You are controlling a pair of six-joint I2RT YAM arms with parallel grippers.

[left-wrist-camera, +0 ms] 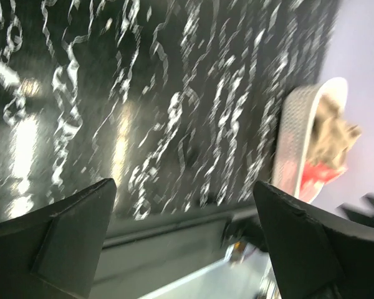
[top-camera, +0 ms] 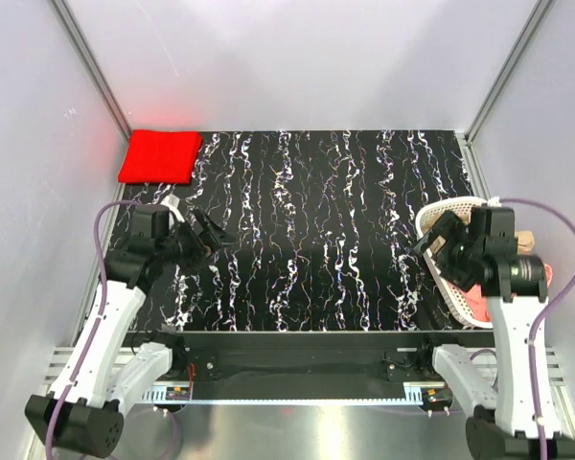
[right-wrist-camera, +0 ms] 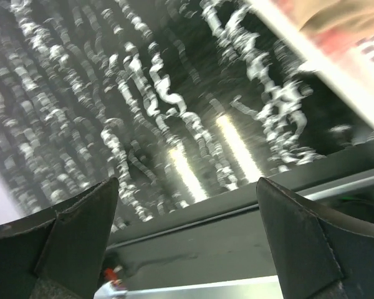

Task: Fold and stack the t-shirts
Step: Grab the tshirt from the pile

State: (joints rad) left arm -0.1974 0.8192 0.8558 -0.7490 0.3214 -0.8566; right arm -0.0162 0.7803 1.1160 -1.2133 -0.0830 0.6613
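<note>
The right gripper moves outward to the basket's far end next and lowers onto the tan t-shirt's far edge, since that shirt lies over the salmon-pink one.
A bright red t-shirt [top-camera: 160, 156] lies folded flat at the mat's back left corner. A tan t-shirt [top-camera: 528, 238] and a salmon-pink t-shirt [top-camera: 473, 303] sit crumpled in the white basket [top-camera: 441, 209] at the right edge. The left wrist view shows the same tan shirt [left-wrist-camera: 331, 132] and pink shirt [left-wrist-camera: 314, 175] in the basket [left-wrist-camera: 297, 140]. My left gripper [top-camera: 206, 233] hovers open over the mat's left side, holding nothing [left-wrist-camera: 186, 240]. My right gripper [top-camera: 429, 245] hangs open and empty beside the basket's near rim [right-wrist-camera: 187, 240].
The black mat with white streaks [top-camera: 316, 230] covers the table. White walls with metal posts close in the left, right and back. The table's front rail [top-camera: 297, 369] runs between the arm bases.
</note>
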